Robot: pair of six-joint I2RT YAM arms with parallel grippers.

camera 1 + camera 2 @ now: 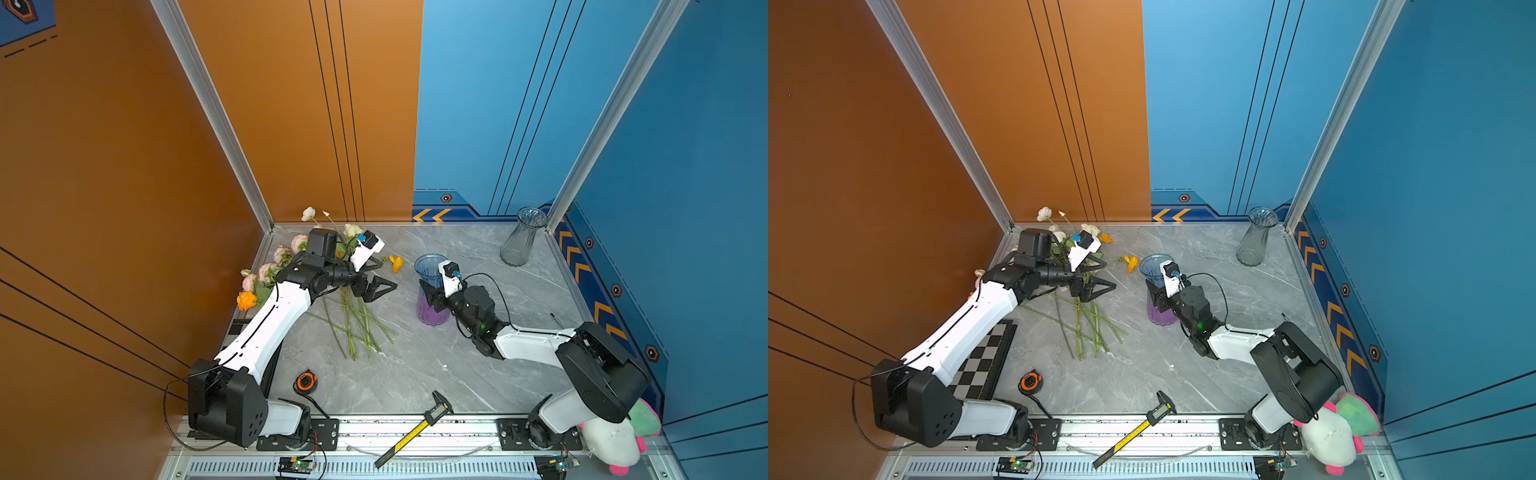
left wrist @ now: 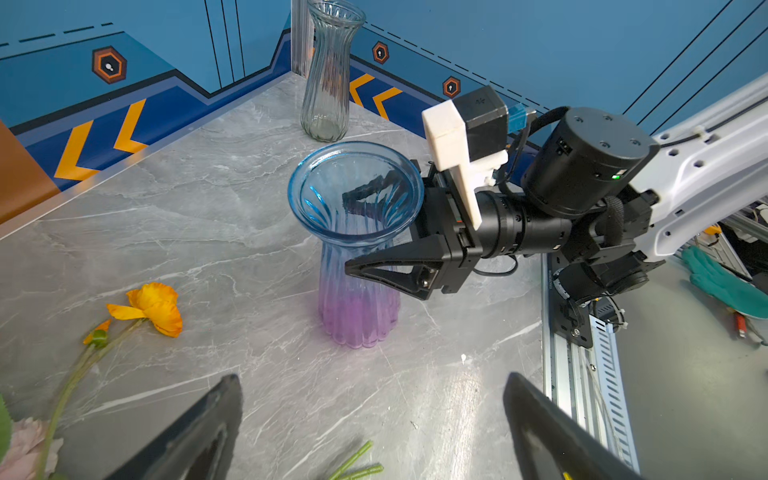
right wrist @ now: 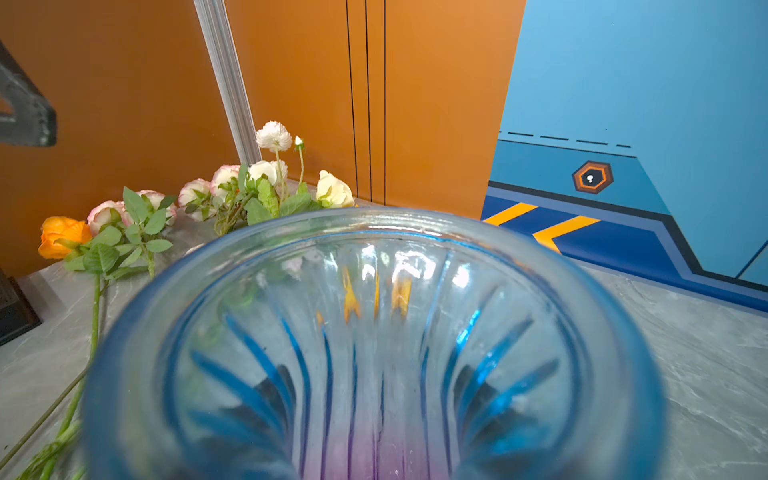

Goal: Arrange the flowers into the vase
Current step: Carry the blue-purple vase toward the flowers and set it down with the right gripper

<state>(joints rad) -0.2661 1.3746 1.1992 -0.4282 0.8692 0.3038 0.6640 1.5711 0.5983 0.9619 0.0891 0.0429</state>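
Note:
Next, my right gripper will shift the vase toward the fanned stems, settle it on the bare tabletop beside them and release, since that patch lies clear of flowers (image 1: 268,272).
A blue-to-purple glass vase (image 1: 430,313) (image 1: 1158,316) stands upright mid-table. My right gripper (image 1: 428,293) (image 2: 347,232) is shut on its narrow neck, one finger on each side; in the right wrist view its fingers (image 3: 274,390) show dark through the glass (image 3: 374,257). The flowers (image 1: 268,272) (image 1: 1084,324) lie at the back left, pink, white and orange blooms toward the corner and stems fanned toward the front. One yellow-orange bloom (image 2: 153,307) lies apart, between the bunch and the vase (image 2: 357,311). My left gripper (image 1: 388,273) (image 2: 372,378) hovers open over the stems, holding nothing.
A clear ribbed glass vase (image 1: 521,241) stands in the back right corner. An orange tape measure (image 1: 306,381) and a yellow caliper (image 1: 415,428) lie near the front rail. A chessboard (image 1: 984,361) sits under the left arm. A plush toy (image 1: 615,440) rests at the front right.

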